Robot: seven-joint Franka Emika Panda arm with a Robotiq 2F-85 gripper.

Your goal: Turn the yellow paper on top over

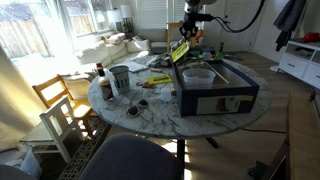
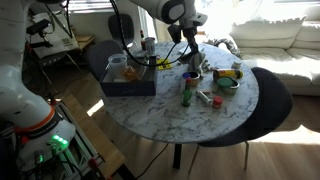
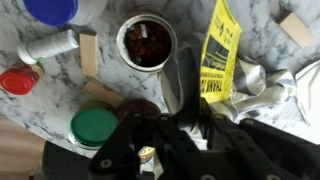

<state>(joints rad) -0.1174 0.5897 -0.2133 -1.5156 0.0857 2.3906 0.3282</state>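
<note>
My gripper moves toward the dark blue box (image 1: 215,90) next and brings the yellow paper down onto the bare marble beside the box. Then it releases the paper, because that patch lies clear.
My gripper (image 1: 186,38) is shut on the yellow paper (image 1: 181,50) and holds it lifted above the round marble table (image 1: 150,108), just beside the dark blue box (image 1: 215,90). In the wrist view the yellow paper (image 3: 218,50), with black print on it, hangs from between my fingertips (image 3: 190,92) over the tabletop. In an exterior view the gripper (image 2: 189,45) hangs over the table's middle and the yellow paper (image 2: 166,62) dangles toward the blue box (image 2: 128,82).
Below the gripper are an open tin with brown contents (image 3: 147,42), a green lid (image 3: 93,125), a red lid (image 3: 17,80), wooden blocks (image 3: 88,52) and crumpled cloth (image 3: 255,80). A can (image 1: 119,78) and a bottle (image 1: 102,80) stand at the table's edge. A wooden chair (image 1: 58,108) stands beside the table.
</note>
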